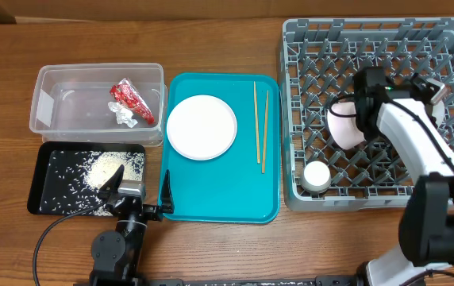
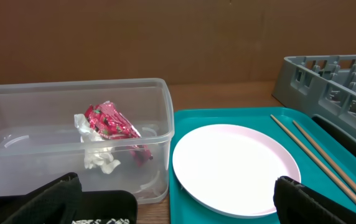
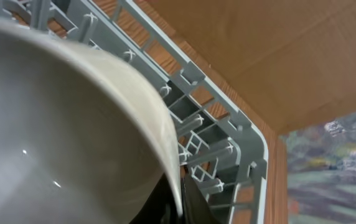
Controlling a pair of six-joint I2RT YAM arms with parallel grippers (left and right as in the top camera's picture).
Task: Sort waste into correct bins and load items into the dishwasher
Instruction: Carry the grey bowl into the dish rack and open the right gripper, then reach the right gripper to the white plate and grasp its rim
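The bowl is tilted over the rack, so my right gripper will first move toward the pinkish item [image 1: 347,126] beside the bowl, then release the bowl's rim.
My right gripper [image 1: 359,102] is shut on the rim of the pale grey bowl [image 1: 343,125] and holds it tilted over the grey dish rack [image 1: 294,119]. In the right wrist view the bowl [image 3: 60,124] fills the left, with my fingers [image 3: 179,200] pinching its rim. A small white cup [image 1: 317,175] sits in the rack's front left. The round plate [image 1: 201,126] and the chopsticks [image 1: 259,127] lie on the teal tray. The red wrapper [image 1: 130,99] lies in the clear tub [image 1: 52,79]. Rice [image 1: 108,165] lies in the black tray [image 1: 40,195]. My left gripper [image 1: 140,195] is open and empty at the front.
The teal tray [image 1: 219,195] lies between the bins and the rack. In the left wrist view the tub [image 2: 159,124], the wrapper [image 2: 109,121], the plate [image 2: 234,165] and the chopsticks [image 2: 315,155] lie ahead of my open fingers [image 2: 178,211]. A pinkish item [image 1: 440,93] shows behind my right arm.
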